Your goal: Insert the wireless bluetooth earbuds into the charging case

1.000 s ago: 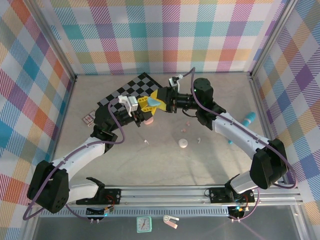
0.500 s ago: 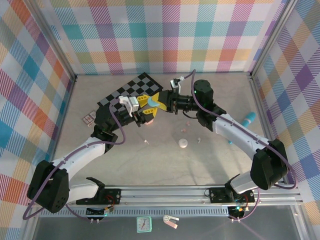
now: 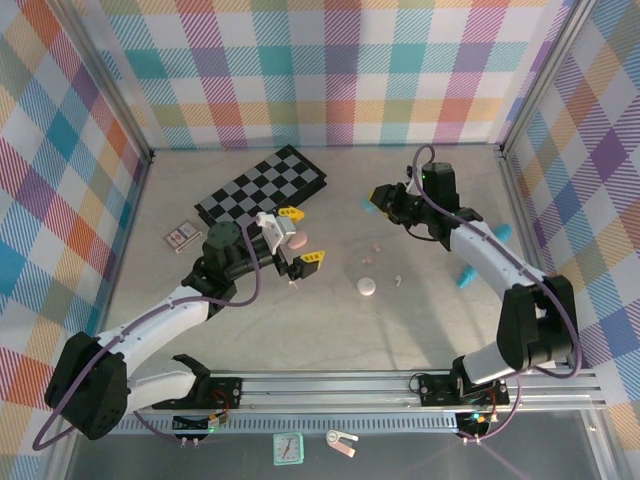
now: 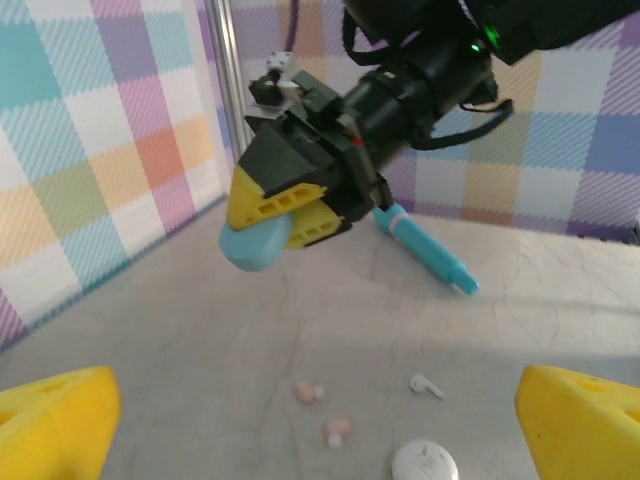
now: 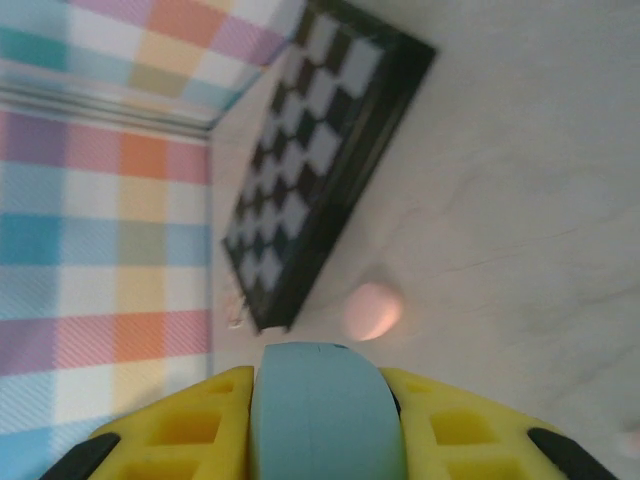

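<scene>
The tabletop below my right gripper is bare, outward of the pink earbuds. My right gripper should next lower the teal charging case (image 4: 255,243) onto that clear spot and let go of it.
My right gripper (image 3: 378,203) is shut on the teal charging case (image 4: 255,243), held off the table at the back right; that case fills the gap between the yellow fingers in the right wrist view (image 5: 325,420). My left gripper (image 3: 302,236) stands open and holds nothing, over the pink case (image 3: 298,241). Two pink earbuds (image 4: 308,391) (image 4: 337,431) and a white earbud (image 4: 427,384) lie on the table ahead of the left gripper (image 4: 320,425). A white case (image 3: 367,287) sits closed near them. Another white earbud (image 3: 292,284) lies near the left gripper.
A chessboard (image 3: 262,183) lies at the back left, with a small card (image 3: 180,235) beside it. A long teal cylinder (image 4: 425,250) rests on the table at the right.
The left gripper opened and let go of the teal case, then moved down. The right gripper, shut on that case, carried it away to the right.
</scene>
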{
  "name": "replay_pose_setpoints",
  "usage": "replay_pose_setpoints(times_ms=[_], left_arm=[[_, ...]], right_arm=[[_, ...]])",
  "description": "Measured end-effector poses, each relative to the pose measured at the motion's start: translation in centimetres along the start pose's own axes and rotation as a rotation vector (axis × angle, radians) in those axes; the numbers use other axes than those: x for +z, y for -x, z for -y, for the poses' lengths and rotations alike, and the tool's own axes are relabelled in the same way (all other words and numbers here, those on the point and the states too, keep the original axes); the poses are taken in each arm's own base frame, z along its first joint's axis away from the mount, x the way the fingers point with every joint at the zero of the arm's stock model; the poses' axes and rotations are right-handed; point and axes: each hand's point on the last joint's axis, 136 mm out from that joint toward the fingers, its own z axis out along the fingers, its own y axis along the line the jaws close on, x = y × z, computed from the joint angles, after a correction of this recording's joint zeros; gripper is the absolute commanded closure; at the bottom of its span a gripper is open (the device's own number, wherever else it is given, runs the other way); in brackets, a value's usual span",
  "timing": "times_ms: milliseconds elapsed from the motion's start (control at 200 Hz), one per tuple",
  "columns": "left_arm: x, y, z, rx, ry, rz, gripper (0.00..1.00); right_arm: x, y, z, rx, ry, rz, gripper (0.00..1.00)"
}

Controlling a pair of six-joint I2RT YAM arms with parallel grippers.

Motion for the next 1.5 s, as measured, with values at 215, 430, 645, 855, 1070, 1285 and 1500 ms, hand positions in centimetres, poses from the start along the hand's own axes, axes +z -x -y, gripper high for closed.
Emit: replay_pose_setpoints(times_ms=[215, 430, 645, 855, 1070, 1285, 1500], left_arm=[[0.5, -2.0, 0.5, -0.037, 0.007, -0.069, 0.00], [0.4, -3.4, -0.2, -0.064, 0.058, -0.111, 0.00], [0.2, -4.5, -1.3, -0.091, 0.126, -0.155, 0.00], [-0.3, -6.8, -2.5, -0.122, 0.201, -0.253, 0.00], [-1.1, -7.8, -5.2, -0.123, 0.291, -0.345, 0.00], [-1.8, -9.3, -9.2, -0.086, 0.397, -0.510, 0.01], [-0.7, -12.0, -11.8, -0.053, 0.393, -0.727, 0.04]], right_arm=[[5.5, 1.0, 6.6, 0.018, -0.168, -0.063, 0.81], [10.1, 1.0, 11.5, 0.057, -0.257, -0.120, 0.81], [11.6, 1.6, 13.2, 0.060, -0.307, -0.128, 0.70], [11.2, 2.5, 14.4, 0.050, -0.352, -0.109, 0.49], [9.5, 3.6, 15.6, 0.011, -0.433, -0.074, 0.27], [4.0, 4.9, 13.6, -0.089, -0.467, 0.015, 0.18], [-0.4, 4.1, 9.2, -0.175, -0.365, 0.072, 0.16]])
